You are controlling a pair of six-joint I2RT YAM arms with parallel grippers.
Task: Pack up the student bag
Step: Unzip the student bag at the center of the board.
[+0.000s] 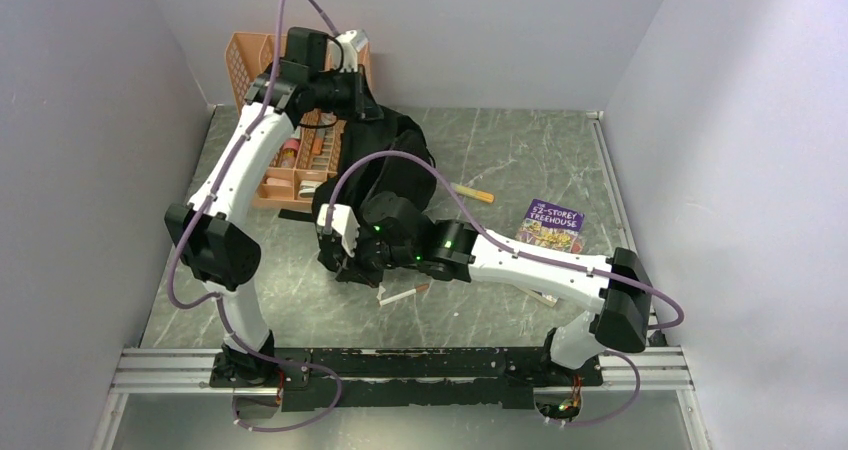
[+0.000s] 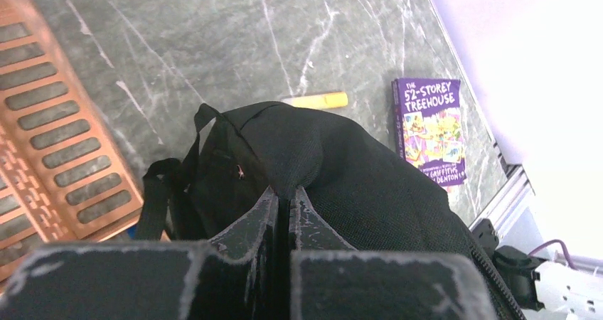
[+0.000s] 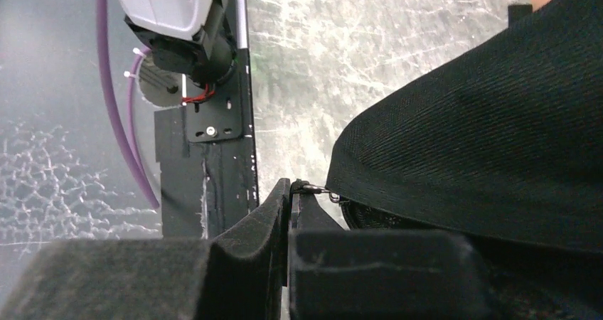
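Observation:
The bunched fold of the bag's fabric needs to be pulled next by my left gripper to the left in the top view, over the orange organiser (image 1: 318,120) (image 2: 65,146), and then my left gripper should open.
The student bag (image 1: 395,160), a black soft backpack, stands in the middle of the table. My left gripper (image 2: 288,198) is shut on a fold of the bag's fabric (image 2: 299,160) at its top, at the far left side of the bag (image 1: 362,105). My right gripper (image 3: 293,188) is shut on a small metal zipper pull (image 3: 316,188) at the bag's lower near edge (image 3: 483,135), on the bag's near-left side (image 1: 342,258). A purple book (image 1: 551,226) lies flat to the right of the bag.
A yellow highlighter (image 1: 471,192) lies just right of the bag, and a white pen (image 1: 403,295) near its front. An orange slatted organiser (image 1: 285,130) with small items stands at the back left. Walls close in the left, right and far sides.

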